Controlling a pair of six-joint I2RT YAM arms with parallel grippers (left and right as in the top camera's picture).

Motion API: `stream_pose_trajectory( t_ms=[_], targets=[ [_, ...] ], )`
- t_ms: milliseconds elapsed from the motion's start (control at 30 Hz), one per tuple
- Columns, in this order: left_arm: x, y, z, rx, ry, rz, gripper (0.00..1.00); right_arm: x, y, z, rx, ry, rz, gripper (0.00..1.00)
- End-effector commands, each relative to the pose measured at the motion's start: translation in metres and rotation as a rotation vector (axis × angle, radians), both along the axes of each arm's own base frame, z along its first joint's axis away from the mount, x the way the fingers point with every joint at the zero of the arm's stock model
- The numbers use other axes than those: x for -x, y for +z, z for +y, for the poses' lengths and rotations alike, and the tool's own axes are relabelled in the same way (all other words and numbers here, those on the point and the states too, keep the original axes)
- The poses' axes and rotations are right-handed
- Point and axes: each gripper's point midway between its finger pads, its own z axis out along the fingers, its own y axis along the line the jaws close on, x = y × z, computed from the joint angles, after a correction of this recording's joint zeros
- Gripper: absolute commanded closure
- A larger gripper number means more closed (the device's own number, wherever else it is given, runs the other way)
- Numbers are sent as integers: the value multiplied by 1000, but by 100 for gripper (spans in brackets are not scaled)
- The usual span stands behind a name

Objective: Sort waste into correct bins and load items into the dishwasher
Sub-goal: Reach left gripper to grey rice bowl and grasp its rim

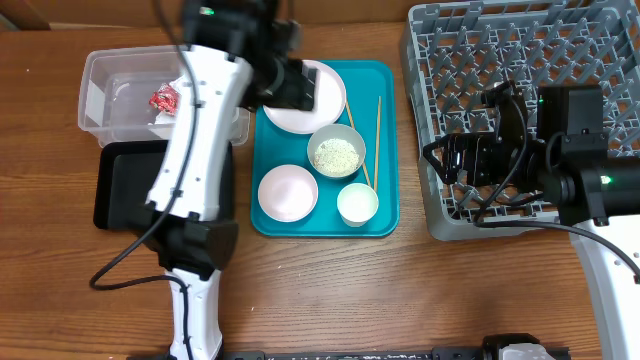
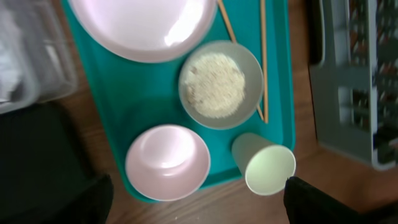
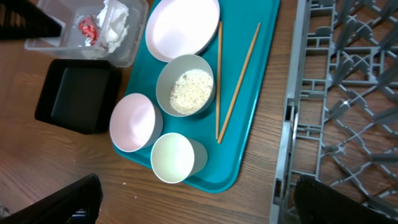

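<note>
The rice bowl is next for my left gripper: it will move from the plate toward the chopsticks and go down onto the rice bowl's rim on their side [image 1: 361, 142] [image 2: 257, 72].
A teal tray [image 1: 385, 210] holds a large pale plate [image 1: 325, 100], a bowl of white rice [image 1: 336, 152], a small pinkish dish [image 1: 287, 192], a white cup [image 1: 357, 204] and two chopsticks [image 1: 377, 130]. The clear tub [image 1: 105, 95] holds the red wrapper [image 1: 163, 99] and the white napkin [image 3: 115, 22]. The black tray [image 1: 125, 185] sits in front of it. My left gripper [image 2: 199, 204] is open and empty above the tray, near the plate. My right gripper [image 3: 199, 199] is open and empty over the left edge of the grey dish rack [image 1: 520, 60].
The left arm [image 1: 195, 140] stretches over the black tray and the tub's right end. Bare wooden table [image 1: 400, 300] lies in front of the teal tray. The rack's near-left corner stands close to the tray's right edge.
</note>
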Motion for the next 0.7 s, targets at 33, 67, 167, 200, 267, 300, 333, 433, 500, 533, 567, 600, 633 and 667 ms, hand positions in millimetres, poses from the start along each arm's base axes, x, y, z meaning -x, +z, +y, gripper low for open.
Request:
stream_pose_trajectory(
  t_ms=[33,67,167,200,267,300,333,433,500,533,567,600,633,667],
  targets=[
    [26,-33,-28,-60,-121,98,12,-7,18,-16,13,-70,-45,0],
    [30,-40,-30,-87,-134,110,14,-9,21,-24,11,-113,-46,0],
    [30,-56,-41,-112,-158,108,17,-16,37,-55,10,-225,-81,2],
    [26,-60,-45,-105,-163,95,19,-18,43,-65,10,-258,-96,3],
    [16,-68,-56,-80,-171,56,22,-20,52,-84,2,-328,-113,3],
    [10,-72,-64,-60,-177,31,25,-21,56,-94,-3,-366,-119,3],
    [6,-75,-69,-46,-181,18,26,-21,58,-102,-9,-399,-118,3],
    [-6,-92,-86,-5,-168,-19,30,-19,57,-113,-27,-436,-106,3],
    [-10,-105,-97,8,-166,-29,33,-16,54,-114,-29,-439,-88,3],
    [-10,-110,-102,11,-174,-36,35,-15,52,-113,-29,-439,-80,3],
    [-10,-116,-108,10,-183,-37,37,-14,51,-113,-29,-439,-72,3],
    [-9,-121,-113,5,-192,-37,37,-13,50,-113,-29,-439,-66,3],
    [-8,-127,-117,-9,-200,-38,40,-13,49,-113,-30,-439,-59,3],
    [-8,-133,-121,-28,-202,-40,41,-12,48,-112,-30,-439,-54,3]
  ],
)
